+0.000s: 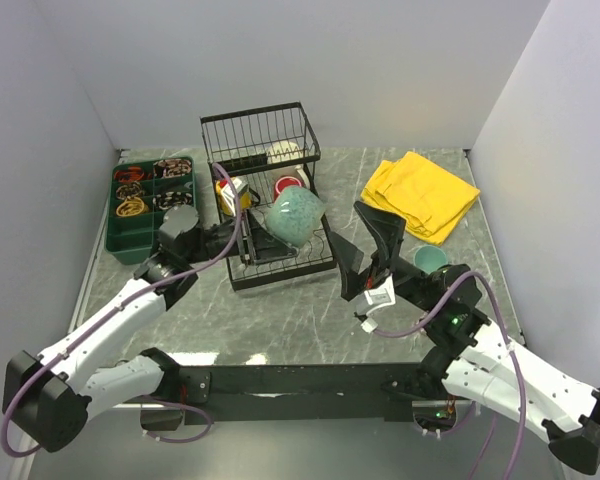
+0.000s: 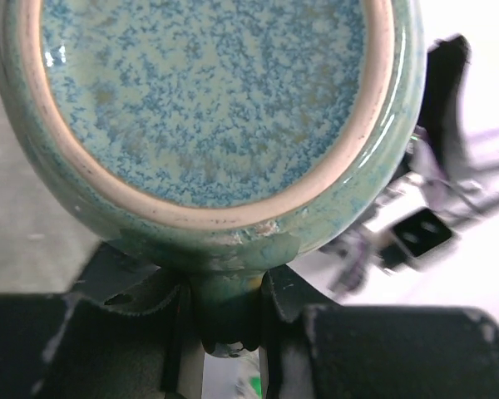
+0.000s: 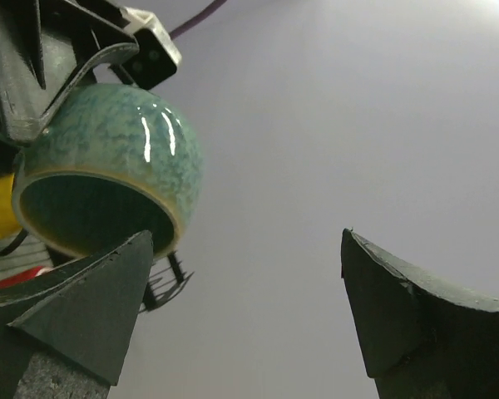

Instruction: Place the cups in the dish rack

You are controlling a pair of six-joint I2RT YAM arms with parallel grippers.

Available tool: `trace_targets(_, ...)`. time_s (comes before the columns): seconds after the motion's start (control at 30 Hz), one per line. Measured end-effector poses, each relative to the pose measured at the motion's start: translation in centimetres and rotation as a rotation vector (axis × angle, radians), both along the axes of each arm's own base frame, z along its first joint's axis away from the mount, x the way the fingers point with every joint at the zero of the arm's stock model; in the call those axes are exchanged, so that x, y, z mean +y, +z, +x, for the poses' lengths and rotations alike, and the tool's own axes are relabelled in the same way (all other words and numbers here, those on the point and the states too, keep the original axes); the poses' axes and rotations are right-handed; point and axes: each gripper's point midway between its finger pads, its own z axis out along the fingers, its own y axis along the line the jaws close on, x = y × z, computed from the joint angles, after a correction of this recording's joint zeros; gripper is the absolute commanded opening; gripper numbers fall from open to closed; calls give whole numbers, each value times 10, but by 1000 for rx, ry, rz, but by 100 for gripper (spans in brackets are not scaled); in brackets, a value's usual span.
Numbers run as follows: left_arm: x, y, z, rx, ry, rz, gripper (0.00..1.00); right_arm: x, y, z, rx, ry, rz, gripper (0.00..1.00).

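Observation:
My left gripper comes down next, tilting downward, to the rack wires beside the yellow cup (image 1: 230, 190) and releases the mug's handle there, since that spot lies below it.
My left gripper (image 1: 263, 237) is shut on the handle of the large teal mug (image 1: 298, 214) and holds it tilted over the flat tray part of the black wire dish rack (image 1: 242, 125). In the left wrist view the mug's speckled base (image 2: 208, 91) fills the frame, with the jaws (image 2: 224, 312) clamped on the handle. My right gripper (image 1: 366, 250) is open and empty, raised to the right of the rack. Its wrist view shows the mug (image 3: 116, 158) from below. A red cup (image 1: 288, 185), a yellow cup (image 1: 230, 190) and a cream cup (image 1: 285, 153) sit in the rack. A small teal cup (image 1: 430, 260) stands on the table.
A dark green compartment tray (image 1: 148, 200) with small items stands left of the rack. A yellow cloth (image 1: 420, 195) lies at the back right. White walls close in the table on three sides.

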Motion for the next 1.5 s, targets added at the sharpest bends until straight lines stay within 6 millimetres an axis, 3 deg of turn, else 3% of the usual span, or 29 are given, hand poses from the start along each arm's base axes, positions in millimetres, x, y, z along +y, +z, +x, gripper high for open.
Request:
trace_targets(0.33, 35, -90, 53, -85, 308, 425, 1, -24, -27, 18, 236, -104, 46, 100)
trace_targets(0.5, 63, -131, 80, -161, 431, 655, 1, -37, -28, 20, 302, -131, 100, 100)
trace_targets(0.7, 86, -165, 115, -230, 542, 851, 1, -46, -25, 17, 330, -130, 151, 100)
trace_targets(1.03, 113, -245, 153, -154, 640, 1136, 1, -58, -18, 11, 334, -128, 209, 100)
trace_targets(1.27, 110, -244, 193, -192, 724, 1188, 1, -62, -24, 12, 351, -137, 221, 100)
trace_targets(1.5, 113, -250, 208, -217, 763, 1227, 3, -67, -21, 11, 349, -139, 239, 100)
